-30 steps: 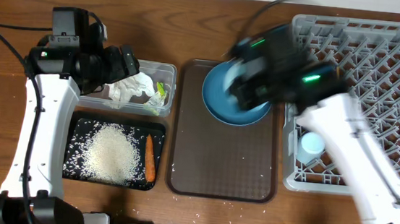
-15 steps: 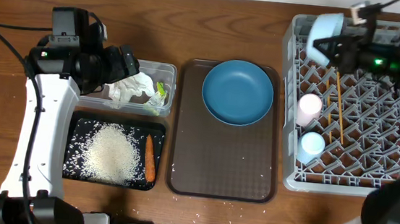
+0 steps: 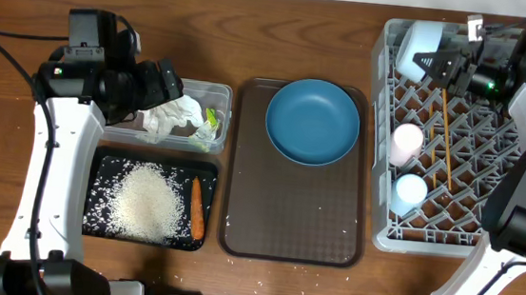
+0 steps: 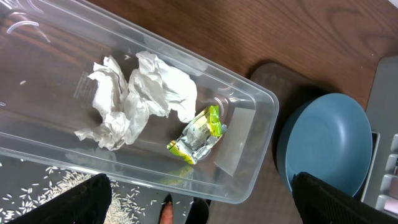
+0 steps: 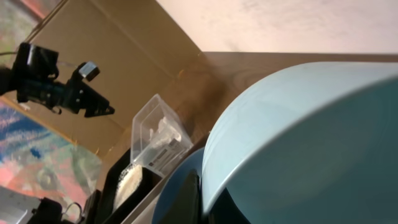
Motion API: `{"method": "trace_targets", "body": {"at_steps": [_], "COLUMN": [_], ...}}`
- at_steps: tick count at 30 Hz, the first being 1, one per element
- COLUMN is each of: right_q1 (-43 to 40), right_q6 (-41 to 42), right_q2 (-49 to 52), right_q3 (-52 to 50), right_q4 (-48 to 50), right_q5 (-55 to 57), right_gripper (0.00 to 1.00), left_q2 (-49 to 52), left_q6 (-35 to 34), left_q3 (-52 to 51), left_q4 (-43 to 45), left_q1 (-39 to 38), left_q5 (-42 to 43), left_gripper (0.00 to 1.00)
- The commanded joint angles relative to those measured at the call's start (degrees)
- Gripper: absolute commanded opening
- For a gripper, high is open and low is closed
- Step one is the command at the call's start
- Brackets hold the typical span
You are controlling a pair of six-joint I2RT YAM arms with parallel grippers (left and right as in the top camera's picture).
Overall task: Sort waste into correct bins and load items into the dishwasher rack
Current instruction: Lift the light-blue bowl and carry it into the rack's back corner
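I will turn my right gripper and bring the light-blue bowl in from the rack's far corner toward the chopsticks' far end [image 3: 441, 90], where the rack is empty.
My right gripper [image 3: 437, 63] is shut on the rim of the small light-blue bowl [image 3: 418, 43] and holds it tilted over the far-left corner of the grey dishwasher rack [image 3: 505, 221]. The bowl fills the right wrist view [image 5: 298, 137]. In the rack are the pink cup [image 3: 407, 141], the light-blue cup [image 3: 410, 189] and the chopsticks [image 3: 446, 135]. The dark-blue plate [image 3: 312, 121] lies on the brown tray. My left gripper [image 4: 202, 208] is open and empty above the clear tub [image 3: 218, 94], which holds the napkin [image 4: 140, 96] and the wrapper [image 4: 198, 134]. The black tray [image 3: 99, 167] holds rice [image 3: 149, 200] and the carrot [image 3: 198, 207].
The brown serving tray [image 3: 290, 217] lies between the bins and the rack, with a few rice grains on it. Loose grains also lie on the wooden table near the front edge. The right arm reaches over the rack's right side.
My right arm has swung from above the plate to the rack's far-left corner with the bowl in its grip. The left arm has not moved.
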Motion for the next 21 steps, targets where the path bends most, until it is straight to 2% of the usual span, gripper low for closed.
{"method": "trace_targets", "body": {"at_steps": [1,9,18,21], "right_q1": [-1.9,-2.7,-3.2,-3.7], "right_q6": [2.6,4.7,4.9,8.3], "right_q2": [0.9,0.9,0.9,0.9], "right_q3": [0.1,0.0,0.0,0.0], "right_q4": [0.1,-5.7,-9.9,-11.3], "right_q5": [0.6,20.5,29.5,34.6], "right_gripper": [0.01,0.01,0.01,0.01], "left_q2": [0.0,0.0,0.0,0.0], "left_q6": [0.3,0.3,0.3,0.3], "left_q3": [0.5,0.5,0.5,0.5], "left_q4": [-0.1,-0.1,-0.1,-0.1], "left_q1": [0.2,0.2,0.2,0.2], "left_q5": [-0.4,-0.4,-0.4,-0.4], "left_gripper": [0.95,0.95,0.95,0.95]}}
